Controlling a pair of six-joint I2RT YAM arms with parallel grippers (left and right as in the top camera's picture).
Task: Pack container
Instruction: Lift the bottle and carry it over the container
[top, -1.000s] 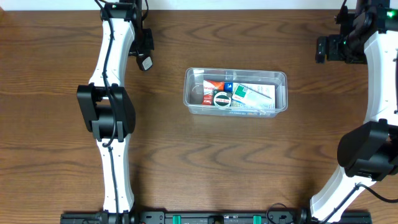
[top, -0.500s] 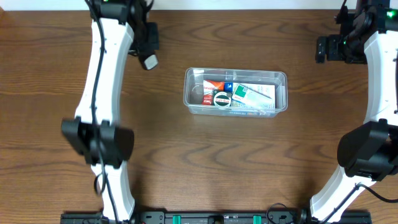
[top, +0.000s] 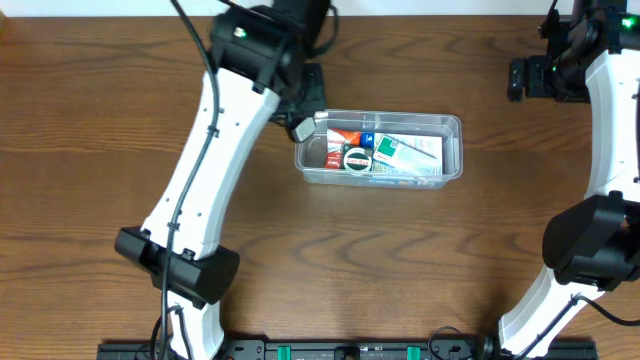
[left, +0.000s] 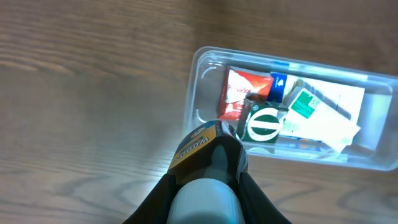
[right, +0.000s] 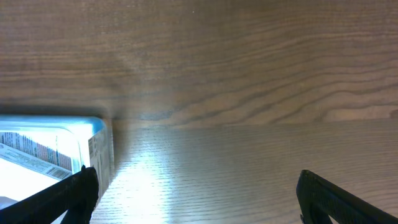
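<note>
I need to lower the dark bottle in my left gripper into the bare container end (top: 314, 154) (left: 210, 93) beside the red packet next and release it, because that free space is below.
The clear plastic container (top: 452, 128) sits mid-table and holds red, blue, green and white packets and a dark green box with a round white logo (top: 357, 158). My left gripper (top: 305, 124) is shut on a small dark bottle with a white cap and yellow label (left: 205, 163), held just over the container's left end (left: 194, 93). My right gripper (top: 520, 78) is open and empty at the far right back of the table; its wrist view shows the container's corner (right: 99, 146) at the left.
The brown wooden table (top: 400, 260) surrounds the container. The left arm stretches diagonally from the front left across to the container. The right arm stands along the right edge.
My left gripper has swung right with the bottle, from the back left of the table to the container's left end. The right arm has not moved.
</note>
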